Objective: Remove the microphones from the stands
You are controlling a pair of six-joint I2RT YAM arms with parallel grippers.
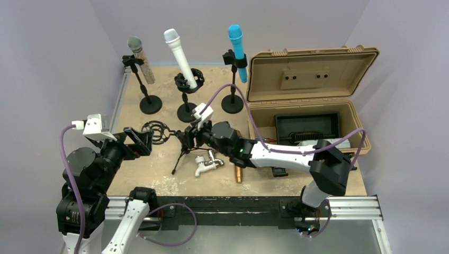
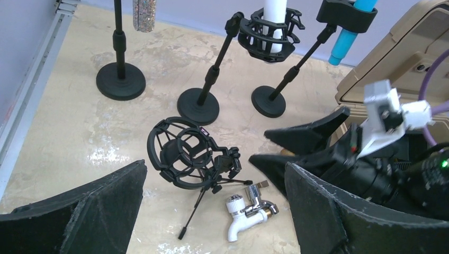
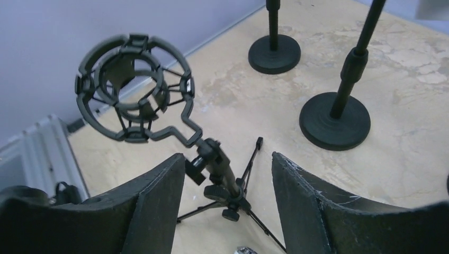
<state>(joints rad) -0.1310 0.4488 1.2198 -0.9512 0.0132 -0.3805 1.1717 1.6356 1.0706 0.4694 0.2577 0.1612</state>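
I will next move my left gripper to the right in the top view, past the empty shock mount, and tilt it down onto the tripod stem's top joint [image 1: 180,136] [image 2: 226,162], because that joint is narrower than the shock mount's ring.
Three microphones stand in stands at the back: a grey glitter one [image 1: 138,55], a white one [image 1: 180,57] in a shock mount, and a blue one [image 1: 237,44] in a clip. A small black tripod stand [image 1: 182,151] mid-table carries an empty shock mount [image 1: 157,132], also seen in the left wrist view [image 2: 181,153] and the right wrist view [image 3: 132,95]. My right gripper [image 1: 189,136] is open, its jaws just to the right of the tripod's stem [image 3: 222,174] without touching. My left gripper [image 1: 144,139] is open and empty, just left of the shock mount.
A white and chrome faucet [image 1: 204,164] lies in front of the tripod, a copper piece [image 1: 239,173] to its right. An open tan case [image 1: 310,100] fills the right side. The round stand bases [image 1: 151,104] sit at the back.
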